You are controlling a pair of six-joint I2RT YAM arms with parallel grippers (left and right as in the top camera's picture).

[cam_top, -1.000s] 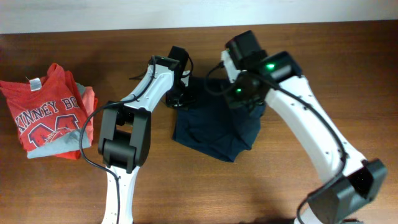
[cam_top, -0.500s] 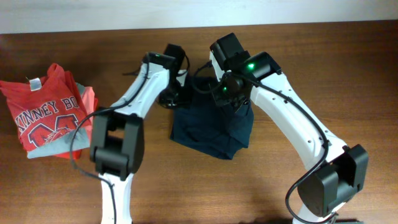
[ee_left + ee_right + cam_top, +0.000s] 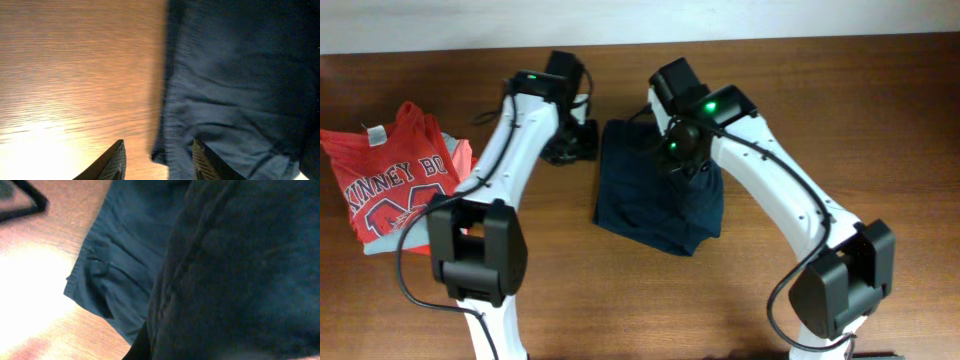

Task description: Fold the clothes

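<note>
The lower layer (image 3: pixel 623 182) (image 3: pixel 125 265) still shows uncovered beside the fold, so I will move my right gripper left in the overhead view, over that layer, and let go.
A navy garment (image 3: pixel 650 205) lies partly folded on the wooden table (image 3: pixel 880 120). My right gripper (image 3: pixel 682 165) is over its upper middle, shut on a fold of it. In the right wrist view that fold (image 3: pixel 240 270) hangs across most of the frame and hides the jaws, with the lower layer (image 3: pixel 125 265) beneath. My left gripper (image 3: pixel 578 150) is open and empty just beyond the garment's upper left edge. In the left wrist view its fingers (image 3: pixel 159 160) straddle the garment's hem (image 3: pixel 240 90), low over the table.
A pile of folded shirts, with a red printed one on top (image 3: pixel 395 185), sits at the table's left edge. Both arms reach in from the near side and stay apart over the table.
My right gripper has carried the garment's fold leftward over the lower layer. My left gripper has drawn back to the left, off the garment, and its arm has swung left.
</note>
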